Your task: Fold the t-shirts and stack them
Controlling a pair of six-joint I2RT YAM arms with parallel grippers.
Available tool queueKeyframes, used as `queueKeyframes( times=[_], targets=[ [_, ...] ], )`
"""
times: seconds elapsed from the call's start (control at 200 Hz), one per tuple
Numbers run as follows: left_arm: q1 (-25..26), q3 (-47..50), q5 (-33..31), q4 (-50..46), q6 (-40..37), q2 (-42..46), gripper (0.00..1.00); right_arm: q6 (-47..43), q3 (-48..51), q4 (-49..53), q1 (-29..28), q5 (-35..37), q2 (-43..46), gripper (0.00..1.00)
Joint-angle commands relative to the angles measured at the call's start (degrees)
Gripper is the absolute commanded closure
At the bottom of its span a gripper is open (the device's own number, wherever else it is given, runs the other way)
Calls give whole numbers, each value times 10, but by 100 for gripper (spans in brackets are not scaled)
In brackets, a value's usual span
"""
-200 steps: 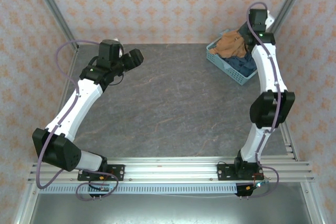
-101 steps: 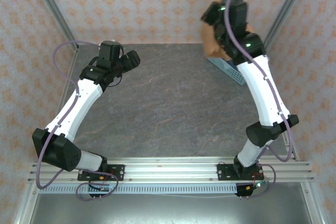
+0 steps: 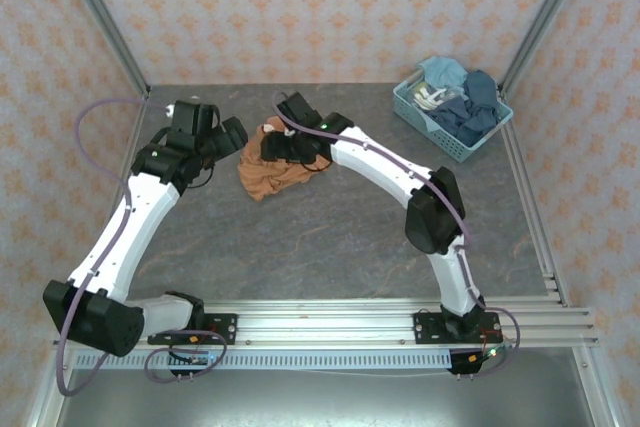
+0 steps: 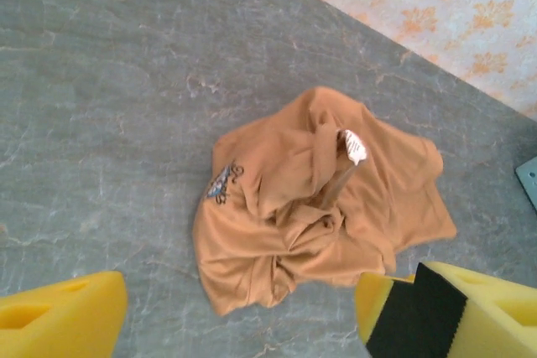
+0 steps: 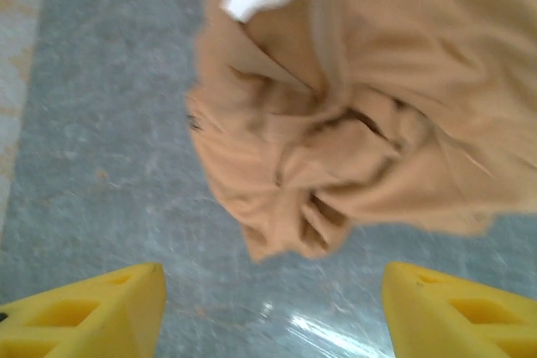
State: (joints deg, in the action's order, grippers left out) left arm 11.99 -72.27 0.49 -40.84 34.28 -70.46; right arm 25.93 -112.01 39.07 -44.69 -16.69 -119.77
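Observation:
The shirt's near corner on the basket side lies flat beyond the folds, so my right gripper moves toward the basket next, then down to close there.
A crumpled orange-tan t-shirt lies in a heap on the grey table, left of centre. Its small dark print and white neck label show. My right gripper hovers at the heap's far edge, open; the t-shirt lies ahead of its yellow fingers, not between them. My left gripper is just left of the heap, open and holding nothing, with the t-shirt in front of its fingers. More t-shirts, blue and pale, sit piled in the basket.
The pale blue lattice basket stands at the back right corner against the frame post. Patterned walls close the back and sides. Bare grey tabletop stretches between the heap and the arm bases.
The right arm lifted the orange-tan t-shirt out of the basket, swung it left across the table and opened, leaving it in a heap. The left arm shifted slightly left away from it.

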Motion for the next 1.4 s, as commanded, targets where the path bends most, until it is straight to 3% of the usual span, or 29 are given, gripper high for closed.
queueKeyframes(
  times=[0.0, 0.125, 0.265, 0.641, 0.721, 0.851, 1.001, 1.236, 1.396],
  targets=[
    [5, 39, 46, -19, -13, 9, 10, 30, 57, -29, 63, -3, 97, 31],
    [32, 51, 79, -1, 2, -23, 9, 67, 134, -34, 129, -6, 113, 36],
    [82, 12, 46, 19, 33, -102, 8, 108, 172, -79, 181, -40, 89, 38],
    [104, -99, 7, -5, 179, -336, 11, 136, 22, -21, 199, -15, -105, 41],
    [98, -102, -4, 8, 196, -359, 20, 142, 10, -6, 200, 2, -127, 45],
    [78, -96, -11, 36, 201, -368, 64, 153, -12, 17, 205, 25, -161, 64],
    [46, -79, 8, 66, 182, -344, 100, 154, -23, 27, 213, 51, -160, 100],
    [-2, -38, 41, 86, 156, -244, 100, 131, 55, 9, 216, 116, -19, 100],
    [-43, -3, 50, 67, 153, -177, 100, 120, 135, 54, 217, 166, 93, 100]
  ],
)
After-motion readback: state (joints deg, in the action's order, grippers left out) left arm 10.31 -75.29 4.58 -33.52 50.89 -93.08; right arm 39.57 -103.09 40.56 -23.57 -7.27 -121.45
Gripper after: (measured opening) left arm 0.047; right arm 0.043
